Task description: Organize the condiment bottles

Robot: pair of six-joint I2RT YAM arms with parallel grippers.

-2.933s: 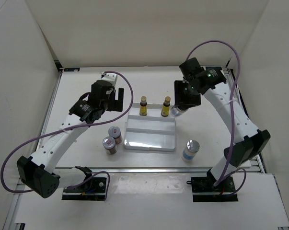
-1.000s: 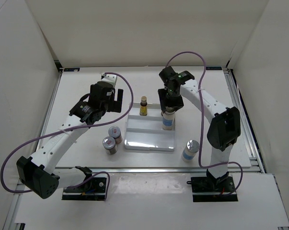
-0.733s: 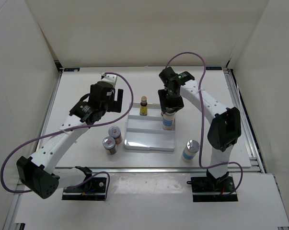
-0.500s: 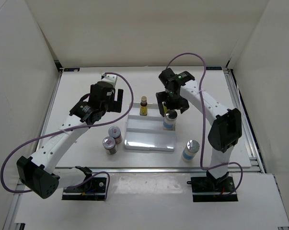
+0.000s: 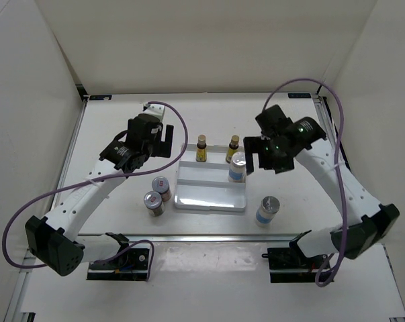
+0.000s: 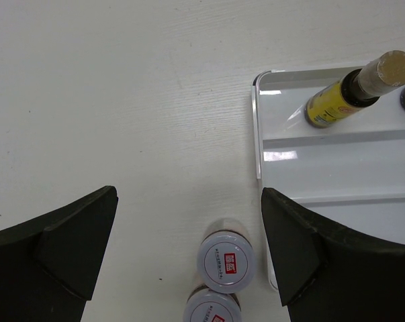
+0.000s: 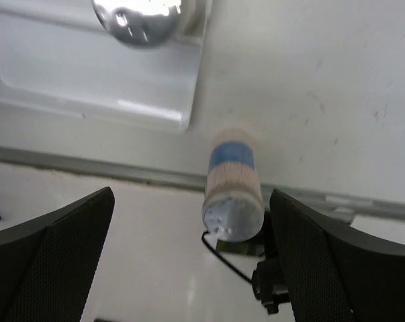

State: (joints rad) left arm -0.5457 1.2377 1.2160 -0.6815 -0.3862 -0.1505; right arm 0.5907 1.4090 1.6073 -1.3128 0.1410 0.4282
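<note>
I will move my right gripper back and down onto the silver cap of the second blue bottle [image 5: 270, 204] next, because that bottle is still outside the white ridged tray.
A white ridged tray [image 5: 205, 191] lies mid-table. Two slim yellow bottles [image 5: 201, 148] [image 5: 234, 147] stand along its far edge. A clear-blue bottle with a silver cap [image 5: 237, 166] stands free in the tray's right side. My right gripper [image 5: 267, 164] hovers open to its right, holding nothing. In the right wrist view the second blue bottle [image 7: 234, 188] stands on the table below the open jaws [image 7: 192, 198]. Two silver-lidded jars [image 5: 161, 186] [image 5: 154, 202] stand left of the tray. My left gripper [image 5: 163, 143] hangs open above the table, the jars [image 6: 229, 259] below it.
A metal rail [image 5: 222, 237] runs along the table's near edge, with the arm bases and cables in front of it. White walls close in the table on three sides. The second blue bottle [image 5: 266, 210] stands near the front right of the tray.
My right gripper opened off the blue bottle, left it standing in the tray, and swung away to the right. The left arm has not moved.
</note>
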